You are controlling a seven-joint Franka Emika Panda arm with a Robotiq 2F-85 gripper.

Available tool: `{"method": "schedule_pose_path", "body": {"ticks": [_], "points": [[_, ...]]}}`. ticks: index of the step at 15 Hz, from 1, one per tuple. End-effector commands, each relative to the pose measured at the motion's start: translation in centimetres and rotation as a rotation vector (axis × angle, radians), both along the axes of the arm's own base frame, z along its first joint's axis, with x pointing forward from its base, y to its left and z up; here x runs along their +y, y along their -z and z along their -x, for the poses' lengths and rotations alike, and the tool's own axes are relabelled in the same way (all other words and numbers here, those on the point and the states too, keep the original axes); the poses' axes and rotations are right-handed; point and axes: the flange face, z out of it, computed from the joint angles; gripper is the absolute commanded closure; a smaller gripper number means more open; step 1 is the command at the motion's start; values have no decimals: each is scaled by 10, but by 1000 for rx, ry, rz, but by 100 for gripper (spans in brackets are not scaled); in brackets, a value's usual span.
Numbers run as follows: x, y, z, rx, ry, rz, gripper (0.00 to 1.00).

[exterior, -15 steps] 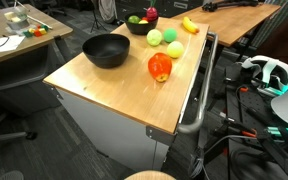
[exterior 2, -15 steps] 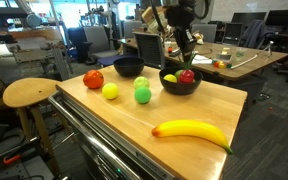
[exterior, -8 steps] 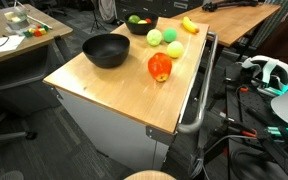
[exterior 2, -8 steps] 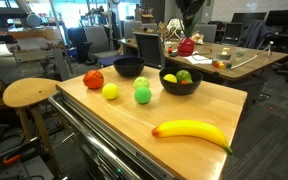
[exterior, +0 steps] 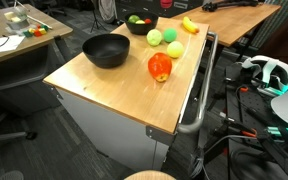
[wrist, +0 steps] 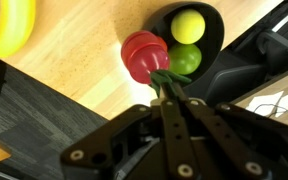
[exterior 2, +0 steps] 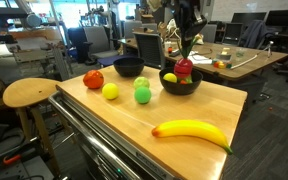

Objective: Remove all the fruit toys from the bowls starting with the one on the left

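Observation:
I will carry the dark-red fruit toward the banana next, because the tabletop between bowl and banana (exterior 2: 192, 131) is bare. Then I will lower it and let go of the stem.
My gripper (exterior 2: 187, 45) is shut on the green stem of a small dark-red fruit toy (exterior 2: 184, 67) (wrist: 144, 55), which hangs just above one black bowl (exterior 2: 180, 86). In the wrist view that bowl (wrist: 212, 20) holds a yellow-green fruit (wrist: 189, 24) and a green one (wrist: 184, 58). The other black bowl (exterior 2: 129, 67) (exterior: 106, 50) looks empty. On the wooden table lie a red-orange fruit toy (exterior 2: 93, 79) (exterior: 160, 67), a yellow-green ball (exterior 2: 110, 91), a green one, a yellow one and a banana (exterior 2: 192, 131) (wrist: 12, 25).
The wooden tabletop (exterior 2: 214, 105) sits on a metal cabinet with a handle bar (exterior: 199, 90) on one side. A round wooden stool (exterior 2: 29, 93) stands next to it. Desks, chairs and cables surround the table.
The dark-red fruit was in the bowl a second ago. The gripper lifted it out by its stem, and it now hangs a little lower than half a second ago.

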Motion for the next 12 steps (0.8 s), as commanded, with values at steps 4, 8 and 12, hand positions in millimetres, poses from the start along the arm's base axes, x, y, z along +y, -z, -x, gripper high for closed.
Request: {"method": "schedule_pose_path", "body": {"ticks": [4,8,12], "points": [[-16,39,9,86,13,48,99],[-24,59,7,127,28,79,99],[-25,66,3,145,32,80,70]]}}
